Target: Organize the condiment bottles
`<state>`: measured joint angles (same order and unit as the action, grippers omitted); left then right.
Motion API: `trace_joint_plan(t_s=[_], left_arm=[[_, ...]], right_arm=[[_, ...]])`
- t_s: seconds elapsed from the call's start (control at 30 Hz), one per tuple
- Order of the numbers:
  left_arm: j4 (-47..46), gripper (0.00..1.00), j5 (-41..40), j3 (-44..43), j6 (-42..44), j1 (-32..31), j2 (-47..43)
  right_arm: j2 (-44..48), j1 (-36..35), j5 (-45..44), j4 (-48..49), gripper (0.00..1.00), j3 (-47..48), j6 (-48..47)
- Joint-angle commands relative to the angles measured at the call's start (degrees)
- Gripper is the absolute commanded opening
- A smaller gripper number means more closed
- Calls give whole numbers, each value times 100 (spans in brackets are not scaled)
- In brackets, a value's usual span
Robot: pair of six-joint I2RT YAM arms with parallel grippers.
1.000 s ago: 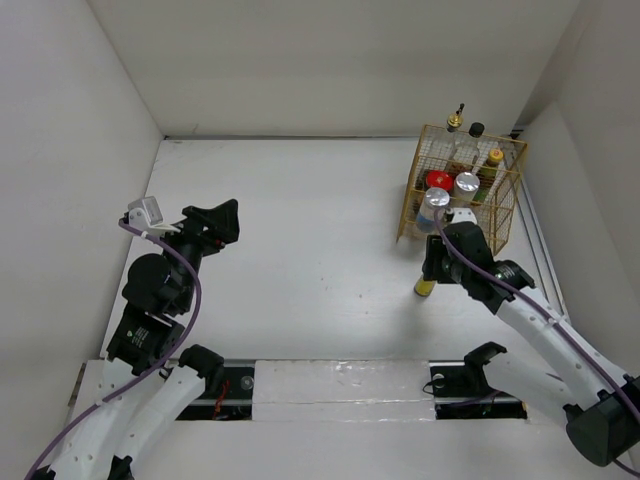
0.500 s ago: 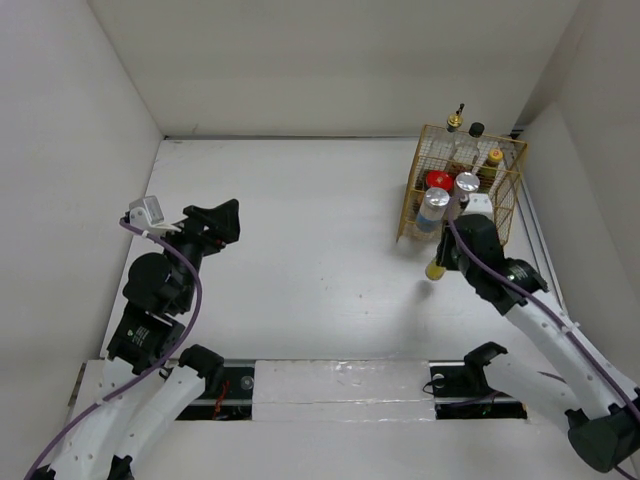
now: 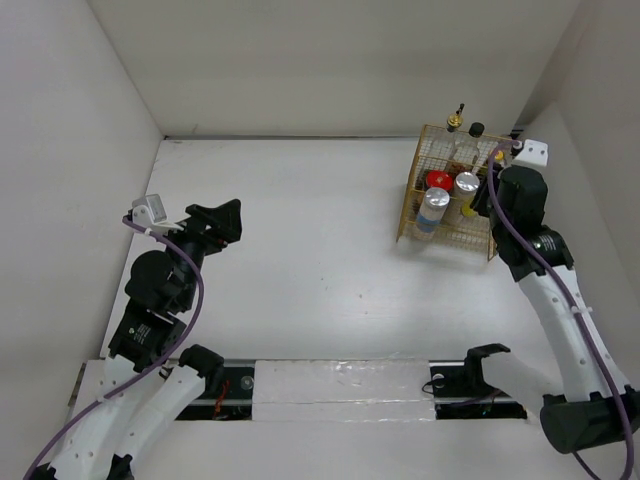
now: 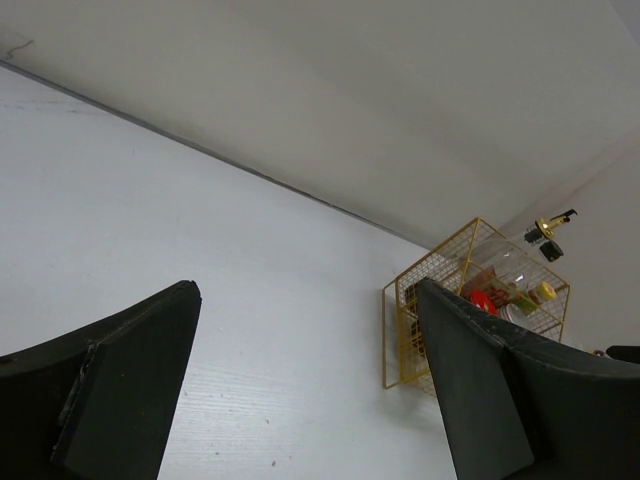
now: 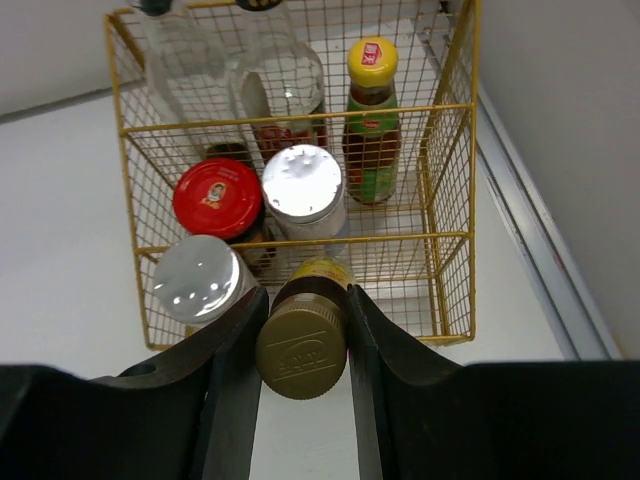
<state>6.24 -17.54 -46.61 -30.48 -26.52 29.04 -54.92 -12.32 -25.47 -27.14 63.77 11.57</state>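
Observation:
The basket's near row is free beside the silver-topped cylinder, so I will lower my right gripper into the gap there next and let go of the small yellow bottle's neck.
My right gripper [image 3: 480,203] [image 5: 303,296] is shut on the small yellow bottle [image 5: 302,345] with an olive-gold cap, holding it above the near side of the gold wire basket [image 5: 452,180]. The basket holds the gold-spouted clear bottle [image 5: 185,70], the black-capped bottle [image 5: 278,75], the yellow-capped, green-labelled bottle [image 5: 372,130], the red-lidded jar [image 5: 217,197] and two silver-topped cylinders [image 5: 302,183] [image 5: 198,279]. In the top view the basket [image 3: 412,215] stands at the back right. My left gripper [image 3: 222,220] [image 4: 305,290] is open and empty at the left, far from the basket.
The basket [image 4: 400,340] sits near the right wall and the back wall. White walls enclose the table on three sides. A rail [image 5: 535,240] runs along the table's right edge beside the basket.
My right gripper has lifted the small yellow bottle off the table in front of the basket and carried it back and right, above the basket. The left arm has not moved.

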Motion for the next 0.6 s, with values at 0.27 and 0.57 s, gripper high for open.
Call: trace_joint_plan(t_s=[0.27,0.57], left_arm=[[-237,85,58,-76,77,-2,-30],[-237,85,110,-76,77,-2,85]], right_arm=[[-721,1117,1316,1210,25,-338,-129],[-1214,1372,1642,1483,27,-769,-76]])
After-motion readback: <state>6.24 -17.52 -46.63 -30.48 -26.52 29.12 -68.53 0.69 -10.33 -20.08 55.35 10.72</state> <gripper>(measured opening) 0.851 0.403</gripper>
